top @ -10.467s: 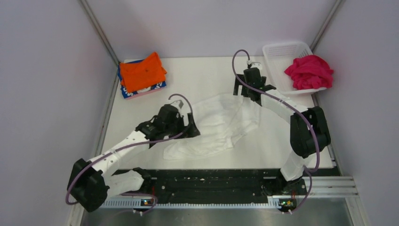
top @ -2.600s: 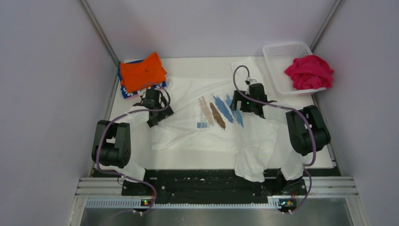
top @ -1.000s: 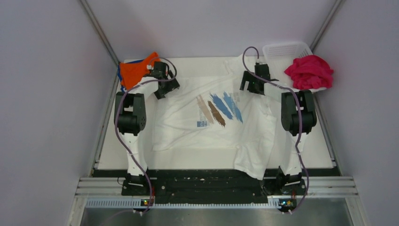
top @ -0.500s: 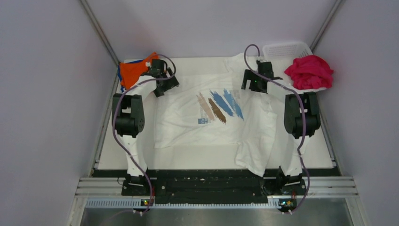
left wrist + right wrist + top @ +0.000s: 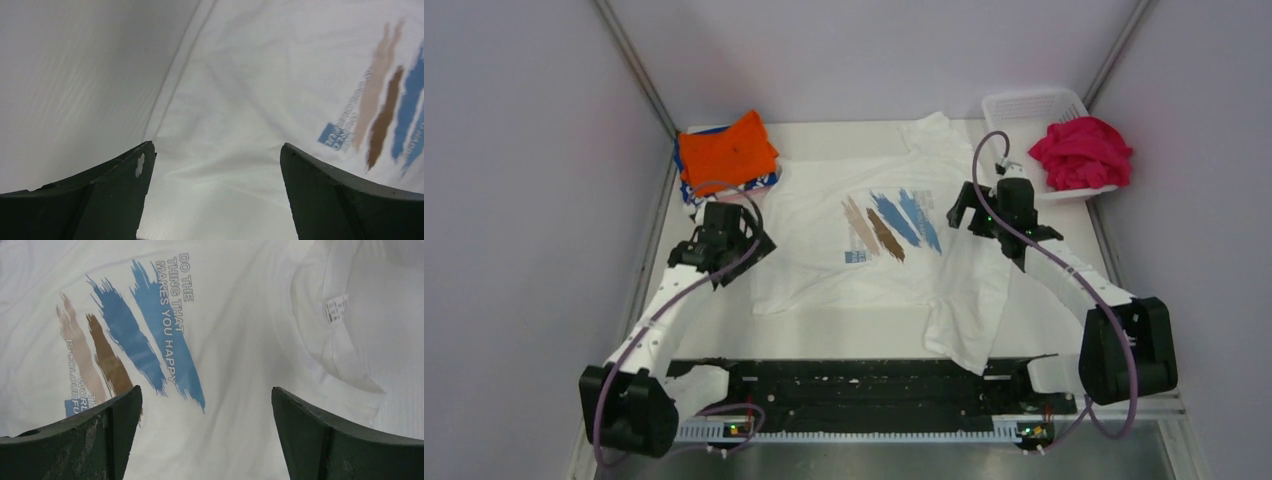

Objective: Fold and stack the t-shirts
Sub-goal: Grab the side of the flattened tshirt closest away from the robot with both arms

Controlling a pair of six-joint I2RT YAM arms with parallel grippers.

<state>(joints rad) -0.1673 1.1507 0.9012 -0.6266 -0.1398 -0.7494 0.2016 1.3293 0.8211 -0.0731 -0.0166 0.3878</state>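
I should bring the open fingers of my left gripper back and down next, onto the near corner of the shirt's hem (image 5: 758, 309) (image 5: 159, 169), because it lies below and back from my left gripper.
The white t-shirt (image 5: 864, 265) with blue and brown brush-stroke print lies spread face up mid-table, one part hanging over the near edge (image 5: 962, 345). It fills part of the left wrist view (image 5: 260, 90), beside bare table, and most of the right wrist view (image 5: 235, 340). My left gripper (image 5: 742, 243) is open and empty over the shirt's left edge. My right gripper (image 5: 967, 212) is open and empty over the shirt's right side, near the collar (image 5: 320, 330). A folded orange shirt (image 5: 726, 151) lies on a blue-patterned one (image 5: 692, 195) at the back left. A magenta shirt (image 5: 1081, 152) sits in the basket.
A white mesh basket (image 5: 1020, 108) stands at the back right corner. Grey walls enclose the table on the left, back and right. A black rail (image 5: 864, 385) runs along the near edge.
Both grippers have pulled back from the white shirt's far edge toward me, the left to the shirt's left edge, the right to its right side. The shirt lies flat.
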